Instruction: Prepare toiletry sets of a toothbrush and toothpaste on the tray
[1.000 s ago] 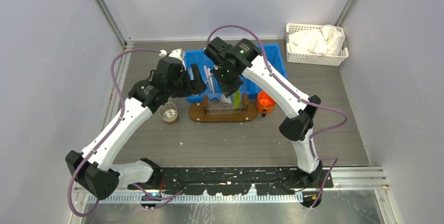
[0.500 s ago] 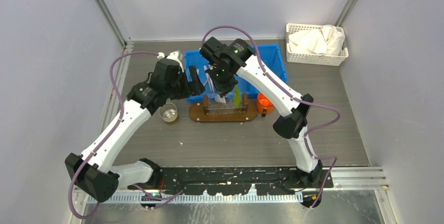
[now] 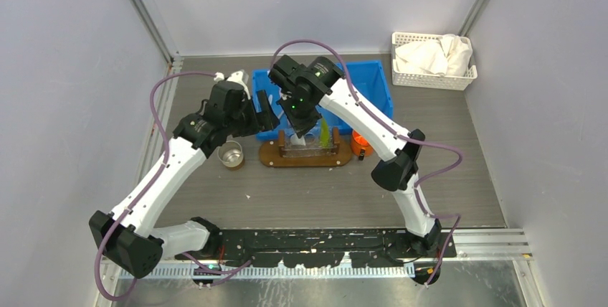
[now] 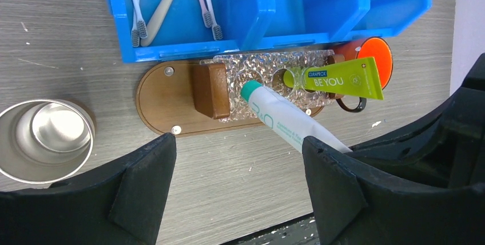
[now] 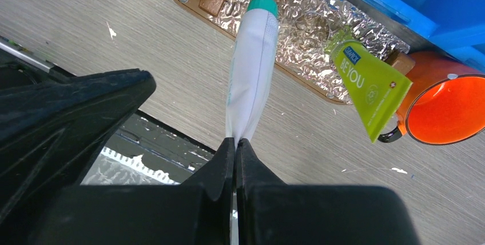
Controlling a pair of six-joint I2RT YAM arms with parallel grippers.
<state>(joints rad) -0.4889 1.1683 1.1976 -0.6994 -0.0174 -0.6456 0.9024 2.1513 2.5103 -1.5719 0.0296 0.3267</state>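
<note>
The teal cap already points to the rack's hole farthest from the mug, so the robot's right gripper should next lower and sink the cap through that hole before letting go.
The brown oval tray point(image 4: 163, 105) carries a clear textured rack point(image 4: 260, 67) with round holes. A yellow-green toothpaste tube point(image 4: 340, 79) stands cap-down in a right-hand hole. My right gripper point(image 5: 235, 145) is shut on the flat tail of the white toothpaste tube point(image 5: 251, 67). That tube slants down with its teal cap at the rack's left hole; whether it is inside I cannot tell. My left gripper point(image 4: 239, 165) hangs open above the table just in front of the tray, holding nothing. Several toothbrushes point(image 4: 137, 4) lie in the blue bin point(image 4: 394, 4).
A steel cup point(image 3: 230, 154) stands left of the tray point(image 3: 271, 155). An orange mug point(image 3: 361, 142) sits at the tray's right end. The blue bin point(image 3: 373, 81) lies right behind the tray. A white basket point(image 3: 432, 59) with cloths is at the back right.
My right arm has shifted left with the white tube, bringing its cap from mid-rack toward the left hole. The left arm has barely moved and stays open.
</note>
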